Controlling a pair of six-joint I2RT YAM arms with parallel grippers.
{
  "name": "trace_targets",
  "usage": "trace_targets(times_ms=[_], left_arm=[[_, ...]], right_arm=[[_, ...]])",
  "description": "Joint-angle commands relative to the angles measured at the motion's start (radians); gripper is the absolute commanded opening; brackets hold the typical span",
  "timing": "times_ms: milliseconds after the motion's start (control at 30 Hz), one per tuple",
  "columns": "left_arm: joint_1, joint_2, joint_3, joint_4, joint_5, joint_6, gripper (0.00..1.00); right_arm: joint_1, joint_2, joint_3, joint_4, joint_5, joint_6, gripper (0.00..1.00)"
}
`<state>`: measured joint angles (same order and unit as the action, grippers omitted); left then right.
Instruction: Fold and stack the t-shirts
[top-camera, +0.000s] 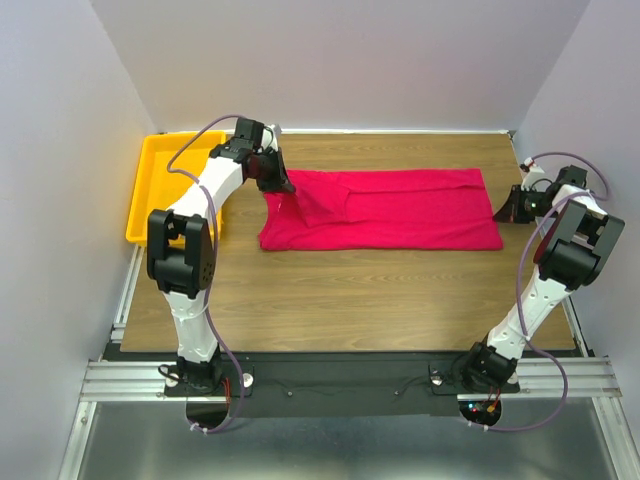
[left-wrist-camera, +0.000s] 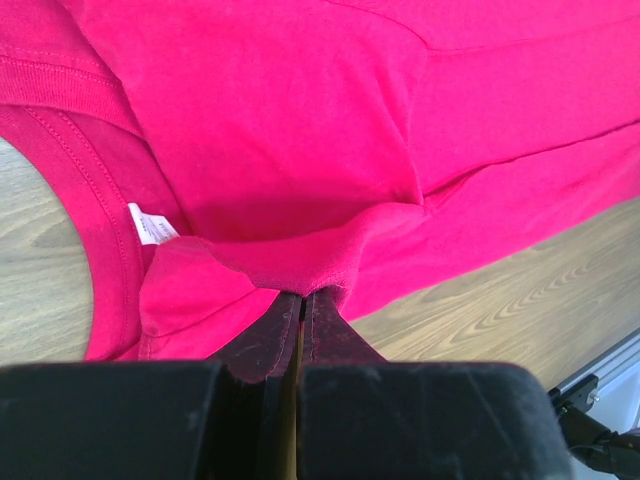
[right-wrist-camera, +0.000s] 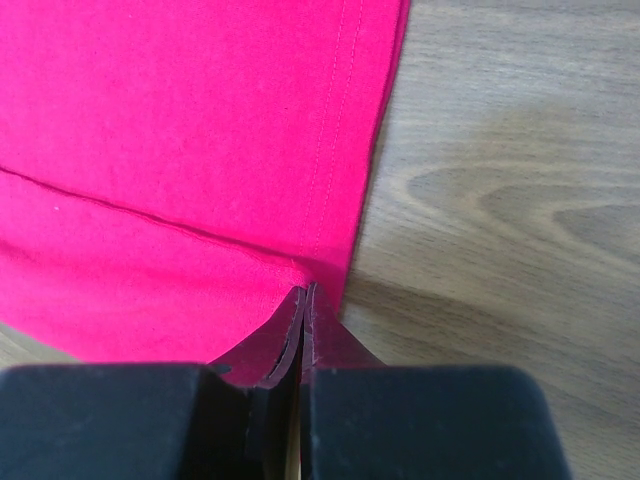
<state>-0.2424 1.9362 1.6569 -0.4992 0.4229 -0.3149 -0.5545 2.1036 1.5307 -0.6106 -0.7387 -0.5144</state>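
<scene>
The fold's pinched edge stands up, so my left gripper should go down slightly toward the collar next and release the raised fold onto the shirt (right-wrist-camera: 180, 130) beside the white neck label.
The crimson t-shirt (top-camera: 400, 210) lies as a long folded band across the far half of the wooden table (top-camera: 350, 300), collar end on the left. My left gripper (top-camera: 283, 188) is shut on a raised fold of the shirt near the collar. In the left wrist view the shut gripper (left-wrist-camera: 302, 292) pinches red cloth (left-wrist-camera: 300, 120), with the white neck label (left-wrist-camera: 152, 225) just to the left. My right gripper (top-camera: 503, 212) is at the shirt's right end. In the right wrist view it (right-wrist-camera: 305, 288) is shut on the hem edge of the shirt (right-wrist-camera: 180, 130).
A yellow plastic tray (top-camera: 150, 190) stands at the table's far left, beside the left arm. Grey walls close in the left, back and right sides. A metal rail (left-wrist-camera: 600, 400) runs along the table edge.
</scene>
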Motion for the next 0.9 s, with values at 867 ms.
trace_targets(times_ms=[867], left_arm=[[-0.005, 0.046, 0.081, -0.009, -0.027, 0.028, 0.00]], right_arm=[[0.010, 0.015, 0.040, 0.057, 0.018, 0.020, 0.03]])
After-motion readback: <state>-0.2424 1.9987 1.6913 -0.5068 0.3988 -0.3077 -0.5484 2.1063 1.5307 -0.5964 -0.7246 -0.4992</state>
